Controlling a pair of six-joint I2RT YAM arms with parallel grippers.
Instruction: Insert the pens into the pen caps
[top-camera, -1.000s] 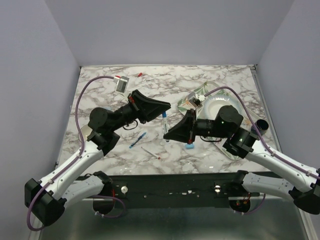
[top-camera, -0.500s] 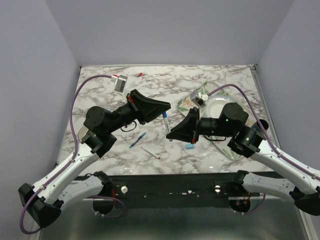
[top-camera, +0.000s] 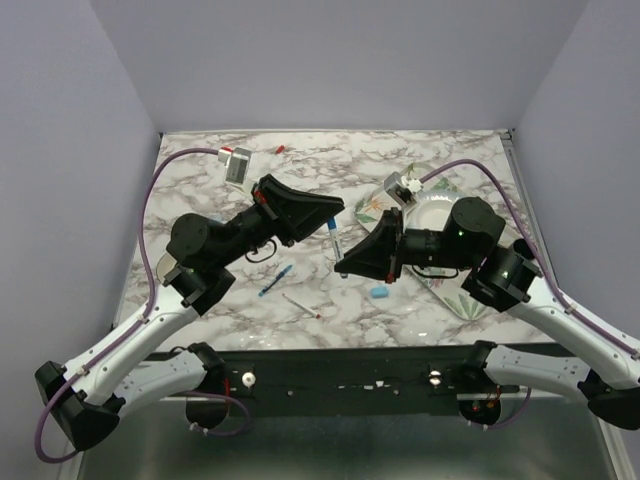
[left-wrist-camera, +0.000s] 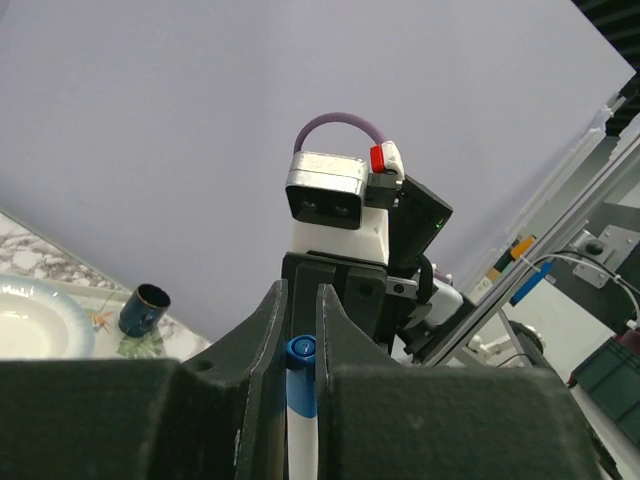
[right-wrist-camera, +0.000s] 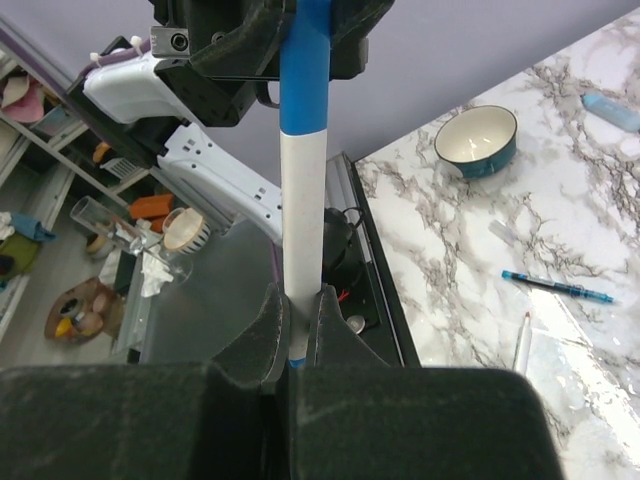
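My right gripper needs to tip down and go lower to let go of the white body of the pen on bare marble (top-camera: 352, 287) beside the light blue cap, because that spot is below the gripper.
A white pen (top-camera: 331, 236) with a blue cap (left-wrist-camera: 301, 372) on its end is held in the air between both grippers. My left gripper (top-camera: 334, 208) is shut on the blue cap end, which shows between its fingers in the left wrist view. My right gripper (top-camera: 342, 267) is shut on the white barrel (right-wrist-camera: 302, 220); the blue end (right-wrist-camera: 306, 70) reaches up into the left gripper (right-wrist-camera: 300, 20). A blue pen (top-camera: 274, 280) and a thin white pen (top-camera: 300, 305) lie on the table. A light blue cap (top-camera: 379, 292) lies near the right gripper. A red cap (top-camera: 280, 149) lies at the back.
A floral tray (top-camera: 455, 300) holding a white plate (top-camera: 432, 208) is under the right arm. A dark cup (top-camera: 524, 250) stands at the right edge. A teal bowl (right-wrist-camera: 478, 140) sits near the left arm's side of the marble table (top-camera: 450, 150).
Both grippers have risen and shifted slightly away from the front edge with the pen between them. The light blue cap, partly under the right gripper before, now lies in the open.
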